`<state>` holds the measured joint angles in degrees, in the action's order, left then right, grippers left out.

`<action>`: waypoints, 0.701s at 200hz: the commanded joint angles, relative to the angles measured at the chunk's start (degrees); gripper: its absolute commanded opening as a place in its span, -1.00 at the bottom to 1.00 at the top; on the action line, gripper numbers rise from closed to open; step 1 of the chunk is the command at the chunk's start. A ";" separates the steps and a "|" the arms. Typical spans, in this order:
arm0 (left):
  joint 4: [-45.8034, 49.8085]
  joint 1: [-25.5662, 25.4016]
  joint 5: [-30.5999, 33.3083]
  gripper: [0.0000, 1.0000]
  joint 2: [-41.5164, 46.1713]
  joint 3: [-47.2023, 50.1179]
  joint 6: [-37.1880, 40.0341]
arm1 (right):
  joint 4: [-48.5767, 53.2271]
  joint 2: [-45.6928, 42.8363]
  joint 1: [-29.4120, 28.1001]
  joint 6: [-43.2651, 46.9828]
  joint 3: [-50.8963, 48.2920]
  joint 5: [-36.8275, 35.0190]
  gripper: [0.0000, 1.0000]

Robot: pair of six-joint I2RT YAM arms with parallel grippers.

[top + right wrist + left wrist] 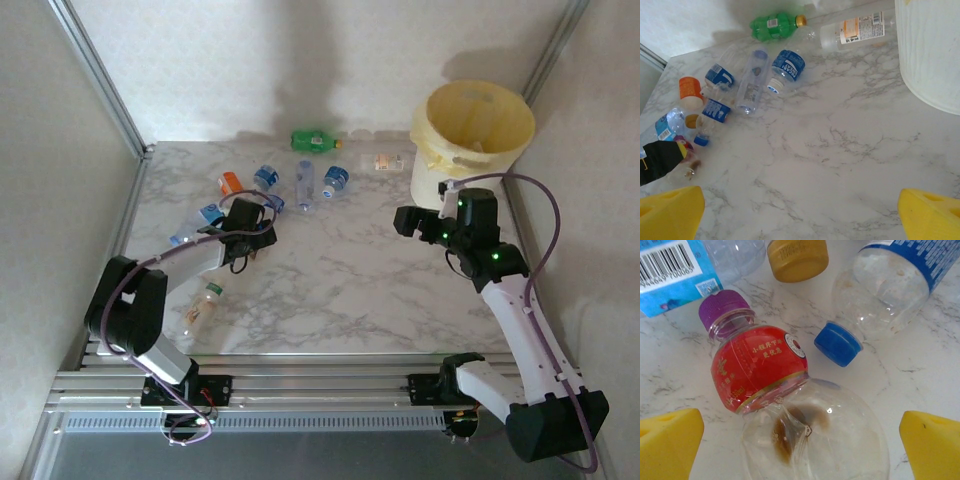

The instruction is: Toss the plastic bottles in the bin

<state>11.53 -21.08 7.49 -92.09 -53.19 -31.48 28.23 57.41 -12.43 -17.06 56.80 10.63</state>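
My open fingers are already on both sides of the clear body below the red label [815,435]. My left gripper needs to go down a little over it next and close.
A crushed clear bottle with a red label and purple cap [760,365] lies on the marble between the wide-apart yellow fingertips of my left gripper [800,445], which is open around its body. In the top view the left gripper [258,208] is low over the bottle cluster at the left. Beside the red bottle are a blue-capped bottle [890,285] and a yellow cap [797,259]. My right gripper [402,220] hangs open over bare marble, left of the bin [475,125], nothing between its fingers [670,212]. A green bottle [315,140] lies at the back.
Several blue-label bottles [787,65] and an orange-label one [689,87] are scattered at the back left. A white-and-orange label bottle [855,31] lies next to the bin wall [932,50]. Another bottle [205,305] lies near the front left. Metal frame posts border the table.
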 commanded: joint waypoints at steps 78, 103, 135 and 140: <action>-3.16 1.04 -2.30 0.84 -5.24 1.00 -0.64 | 0.53 -1.75 -0.50 2.21 -2.82 1.12 0.98; -4.22 1.04 -2.82 0.69 -3.28 2.47 -0.23 | 0.16 -1.70 -0.51 2.03 -3.18 1.05 0.98; -3.93 0.95 -3.61 0.37 0.76 4.21 0.98 | 0.42 -1.71 -0.50 2.10 -3.10 0.78 0.98; -4.06 0.91 -3.76 0.36 1.70 4.71 0.98 | 0.55 -1.70 -0.49 1.96 -2.94 0.87 0.98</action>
<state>7.55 -20.51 4.62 -94.96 -50.35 -31.40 28.58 56.36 -12.43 -15.66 54.19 10.74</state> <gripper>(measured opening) 0.716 0.991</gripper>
